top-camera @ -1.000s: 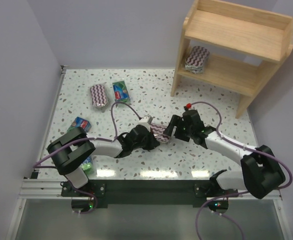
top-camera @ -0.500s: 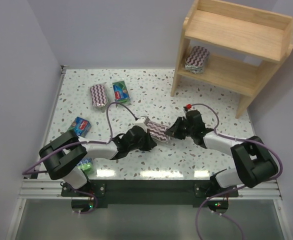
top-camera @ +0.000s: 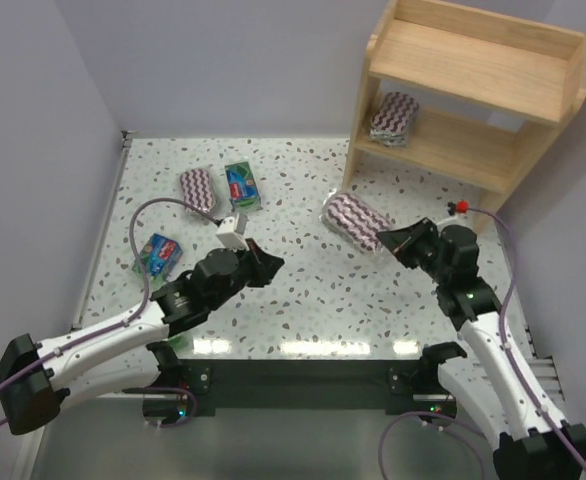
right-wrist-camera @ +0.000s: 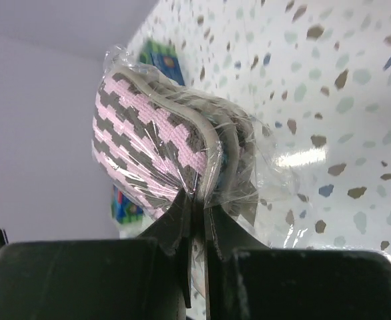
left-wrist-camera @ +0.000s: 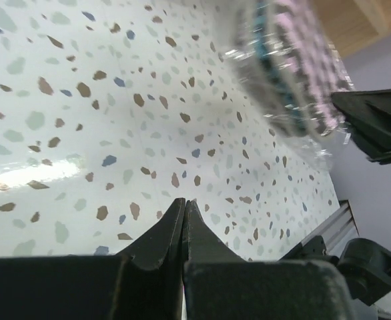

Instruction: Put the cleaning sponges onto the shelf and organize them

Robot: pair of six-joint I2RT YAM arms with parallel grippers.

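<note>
The right gripper should next swing outward and let go of its pack on the lower shelf's bare part (top-camera: 438, 138) beside the one sponge pack already there, as that lies outward of the gripper.
My right gripper (top-camera: 386, 240) (right-wrist-camera: 197, 200) is shut on the clear wrapper edge of a maroon-and-white zigzag sponge (top-camera: 353, 217) (right-wrist-camera: 157, 137), which hangs above the table right of centre. The same pack shows blurred in the left wrist view (left-wrist-camera: 290, 75). My left gripper (top-camera: 266, 264) (left-wrist-camera: 184, 204) is shut and empty, high over the speckled table, left of that pack. A second zigzag sponge (top-camera: 393, 118) lies at the left end of the wooden shelf's (top-camera: 493, 165) lower tier. Another zigzag pack (top-camera: 198, 190) and three green packs (top-camera: 241, 185) (top-camera: 160, 253) lie on the table at the left.
The shelf's top tier (top-camera: 463, 55) holds nothing. White walls close in the table on the left and behind. The metal rail (top-camera: 293, 375) with both arm bases runs along the near edge.
The right gripper shut on the zigzag pack beside the left gripper, then lifted it up and to the right. The left arm let it go and drew back to the left.
</note>
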